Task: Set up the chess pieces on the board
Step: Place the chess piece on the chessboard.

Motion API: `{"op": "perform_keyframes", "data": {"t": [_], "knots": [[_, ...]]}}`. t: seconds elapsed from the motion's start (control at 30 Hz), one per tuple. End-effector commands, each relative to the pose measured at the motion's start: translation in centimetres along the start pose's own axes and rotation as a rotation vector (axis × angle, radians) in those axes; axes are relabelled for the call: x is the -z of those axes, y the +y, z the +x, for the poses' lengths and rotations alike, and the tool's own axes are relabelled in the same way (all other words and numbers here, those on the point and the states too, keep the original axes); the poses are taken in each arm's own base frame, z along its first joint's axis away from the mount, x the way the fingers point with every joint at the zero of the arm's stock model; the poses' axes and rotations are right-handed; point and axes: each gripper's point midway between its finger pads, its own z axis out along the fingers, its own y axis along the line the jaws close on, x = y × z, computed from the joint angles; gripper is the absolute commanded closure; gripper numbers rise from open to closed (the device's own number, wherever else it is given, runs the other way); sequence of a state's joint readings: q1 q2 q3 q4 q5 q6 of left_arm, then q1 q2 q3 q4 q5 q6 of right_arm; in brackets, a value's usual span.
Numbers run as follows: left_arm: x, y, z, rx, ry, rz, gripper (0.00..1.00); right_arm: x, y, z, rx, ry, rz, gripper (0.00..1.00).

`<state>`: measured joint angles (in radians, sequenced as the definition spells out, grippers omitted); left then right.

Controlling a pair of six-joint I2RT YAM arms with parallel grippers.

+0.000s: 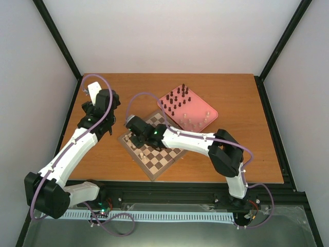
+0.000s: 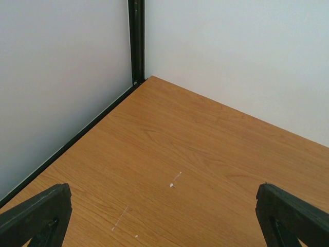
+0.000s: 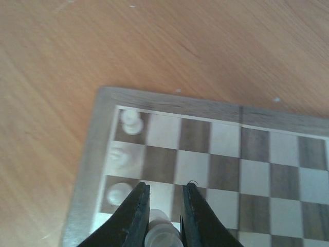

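Note:
The right gripper comes down toward the left in its wrist view to release next, since the edge column's empty light square lies below it that way.
The checkered board lies mid-table. My right gripper hangs over its left corner. In the right wrist view the gripper is shut on a cream piece, held just above the squares of the board. Three cream pieces stand in the edge column beside it. My left gripper is open and empty at the far left; in the left wrist view it is over bare wood.
A pink tray behind and right of the board holds several dark pieces and several cream pieces. White walls and black frame posts close off the table's far left corner.

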<state>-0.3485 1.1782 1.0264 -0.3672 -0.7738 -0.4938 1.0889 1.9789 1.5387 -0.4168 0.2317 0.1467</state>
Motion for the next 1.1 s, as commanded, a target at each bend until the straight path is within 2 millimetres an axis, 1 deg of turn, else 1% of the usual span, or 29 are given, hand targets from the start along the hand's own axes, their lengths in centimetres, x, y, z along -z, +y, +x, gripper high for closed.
{"op": "perform_keyframes", "data": {"t": [0.0, 0.13, 0.43, 0.67, 0.9, 1.07], "knots": [[0.8, 0.3, -1.8, 0.041, -0.033, 0.005, 0.0, 0.1, 2.3, 0.5, 0.052, 0.024, 0.002, 0.97], [0.8, 0.2, -1.8, 0.045, -0.031, 0.013, 0.0, 0.5, 3.8, 1.3, 0.072, 0.035, 0.011, 0.97], [0.8, 0.0, -1.6, 0.049, -0.025, 0.027, 0.0, -0.1, 5.1, 3.3, 0.077, 0.078, 0.011, 0.97], [0.8, -0.1, -1.5, 0.052, -0.025, 0.034, 0.0, -0.5, 5.3, 3.8, 0.069, 0.074, 0.014, 0.96], [0.5, -0.3, -1.2, 0.044, -0.019, 0.033, 0.0, -1.4, 5.5, 4.6, 0.075, 0.089, 0.011, 0.96], [0.5, -0.4, -1.3, 0.045, -0.02, 0.034, 0.0, -1.4, 5.5, 4.5, 0.075, 0.085, 0.013, 0.95]]}}
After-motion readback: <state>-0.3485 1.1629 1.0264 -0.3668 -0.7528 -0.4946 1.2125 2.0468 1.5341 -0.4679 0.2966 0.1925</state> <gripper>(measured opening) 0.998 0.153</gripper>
